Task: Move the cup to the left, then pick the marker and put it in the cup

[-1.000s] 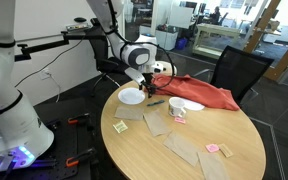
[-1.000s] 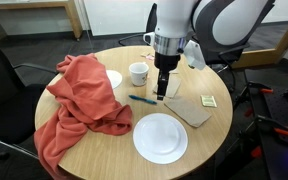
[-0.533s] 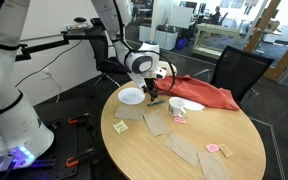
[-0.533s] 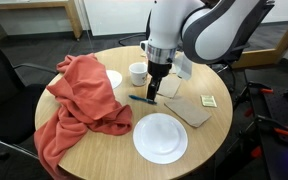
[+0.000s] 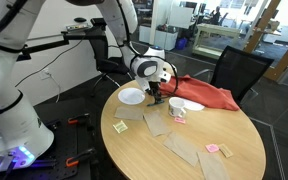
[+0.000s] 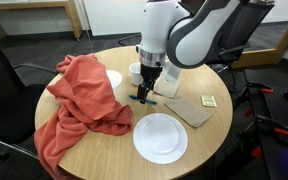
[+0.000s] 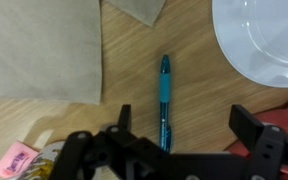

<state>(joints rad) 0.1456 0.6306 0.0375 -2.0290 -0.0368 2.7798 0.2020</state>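
Next, my gripper moves outward and slightly down onto the marker's dark end and closes its fingers, since that end still lies farther out than my open fingers.
The marker, a thin teal and dark pen, lies flat on the wooden table. In the wrist view it sits between my jaws, nearer the left finger. My gripper is open and empty, low over the marker. In both exterior views the gripper hangs just above the marker. The white mug stands beside it on the table. It shows partly behind the gripper.
A red cloth drapes over one side of the round table. A white plate lies near the marker and another beside the cloth. Tan napkins, a yellow piece and a pink piece lie around.
The gripper has moved sideways and down over the last second, from beside the marker to right over it. The marker, mug and plates have not moved.
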